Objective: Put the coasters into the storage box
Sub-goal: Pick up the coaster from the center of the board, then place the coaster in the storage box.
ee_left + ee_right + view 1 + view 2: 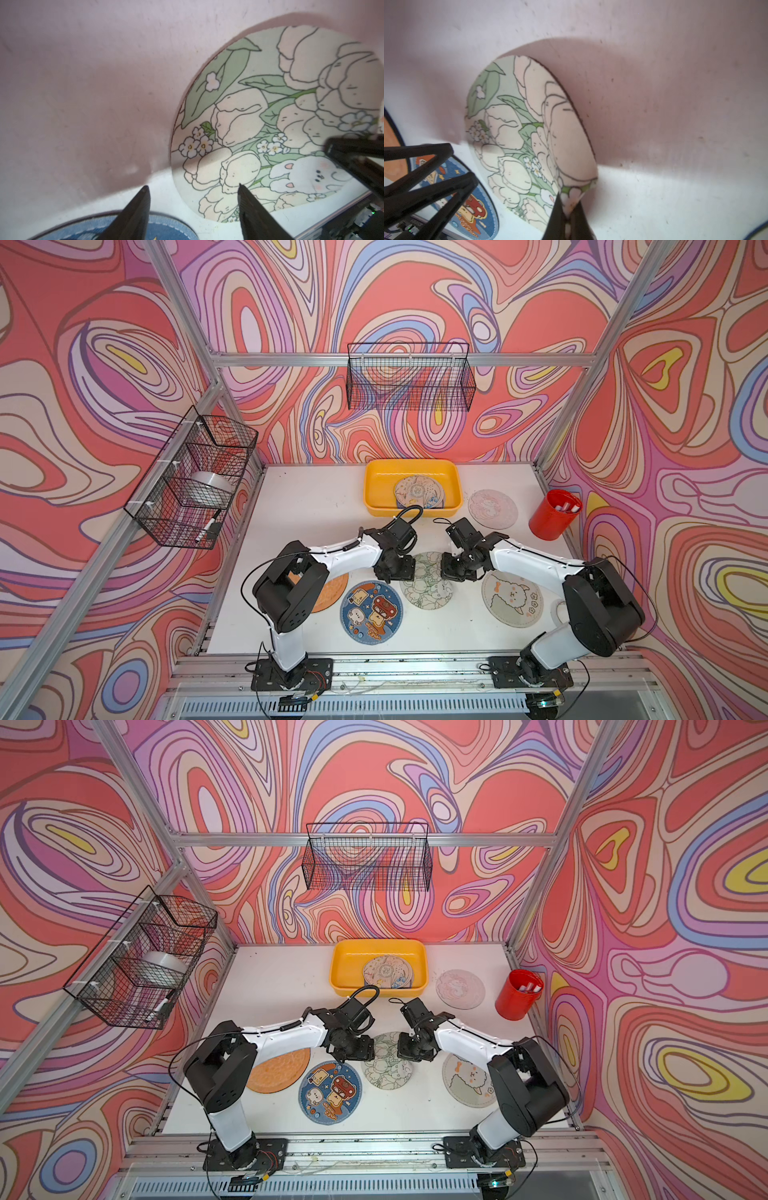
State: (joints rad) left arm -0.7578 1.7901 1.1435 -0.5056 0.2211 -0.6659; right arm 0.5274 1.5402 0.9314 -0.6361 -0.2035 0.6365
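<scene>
I need to raise my right gripper next, carry the flower-print coaster (428, 587) outward, lower it onto the stacked coasters and release it, since their yellow box stands outward of my gripper.
A green flower-print coaster (428, 587) (386, 1069) lies mid-table between both grippers. My right gripper (568, 204) (451, 570) is shut on that coaster's (529, 124) rim, and the pinched side is bent up off the table. My left gripper (192, 186) (392, 572) stands open at the opposite rim of the coaster (270, 116), holding nothing. The yellow storage box (370, 489) at the back holds a few stacked coasters (417, 491). A blue coaster (371, 612), an orange one (278, 1069), an alpaca one (513, 599) and a pink one (493, 508) lie flat on the table.
A red cup (555, 514) stands at the right edge beside the pink coaster. Black wire baskets hang on the back wall (409, 377) and the left wall (195, 477), the left one holding a white bowl (210, 487).
</scene>
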